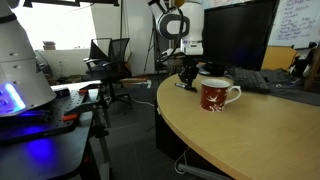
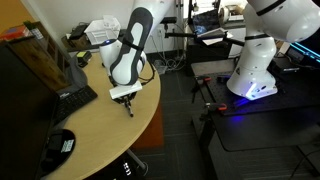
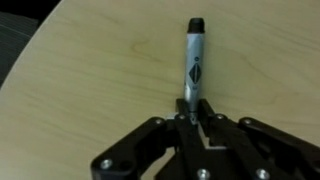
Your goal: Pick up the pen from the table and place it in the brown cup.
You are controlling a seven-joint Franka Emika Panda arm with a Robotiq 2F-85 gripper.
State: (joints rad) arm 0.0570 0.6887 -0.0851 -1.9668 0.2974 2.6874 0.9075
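Observation:
I will lift the pen (image 3: 194, 60) with my gripper from low beside the upright brown cup (image 1: 215, 94). Then I will tilt the pen and bring it over the cup's rim to open my gripper.
The pen (image 3: 194, 60), grey with a dark tip, points away from me over the light-wood table (image 3: 90, 70) in the wrist view. My gripper (image 3: 190, 118) is shut on its near end. In both exterior views the gripper (image 1: 187, 74) (image 2: 126, 99) hangs low over the table (image 1: 260, 140) (image 2: 100, 140) near its curved edge. The brown cup (image 1: 215, 94), reddish-brown with a white handle, stands upright on the table a short way beside the gripper. It does not show in the wrist view.
A keyboard (image 2: 70, 103) and a dark monitor (image 2: 40, 70) stand at the back of the table, and a black device (image 2: 60, 145) lies near the front. A black bench with blue light (image 1: 30, 140) and office chairs (image 1: 110, 55) stand beyond the table edge.

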